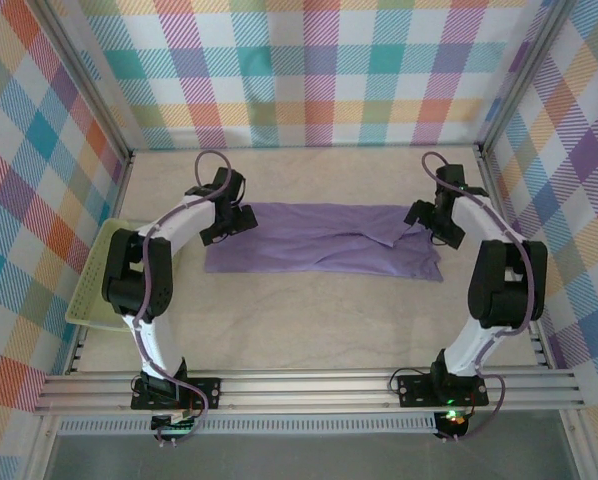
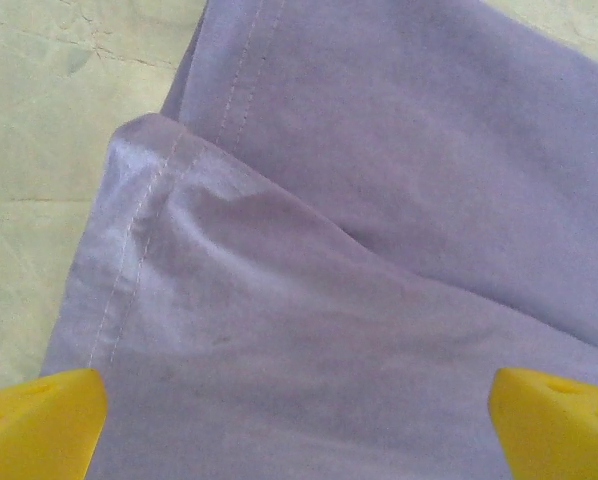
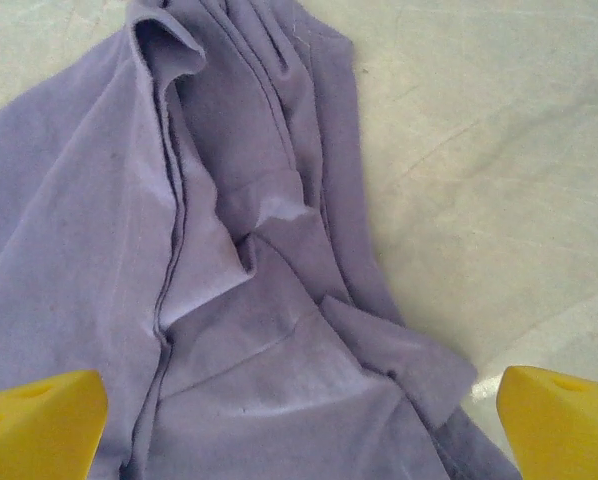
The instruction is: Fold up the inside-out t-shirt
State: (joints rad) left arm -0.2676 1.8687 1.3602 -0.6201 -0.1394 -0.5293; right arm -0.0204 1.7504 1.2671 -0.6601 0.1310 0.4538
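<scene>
Next, the open right gripper first moves down toward the right end of the folded t-shirt, to get onto the bunched, creased fabric.
The inside-out t-shirt (image 1: pixel 324 241) is a lavender-purple cloth lying folded into a long band across the middle of the table. My left gripper (image 1: pixel 226 225) hovers over its left end, open, with its yellow fingertips (image 2: pixel 39 425) spread wide above a stitched hem (image 2: pixel 139 240) and flat cloth (image 2: pixel 359 300). My right gripper (image 1: pixel 431 226) hangs over the right end, also open, fingertips (image 3: pixel 559 420) apart over bunched, creased fabric (image 3: pixel 269 300) with a small flap sticking out. Neither gripper holds anything.
A pale green tray (image 1: pixel 91 280) sits at the table's left edge beside the left arm. Checked walls close the back and both sides. Bare cream table (image 1: pixel 319 320) lies in front of the shirt, and behind it too.
</scene>
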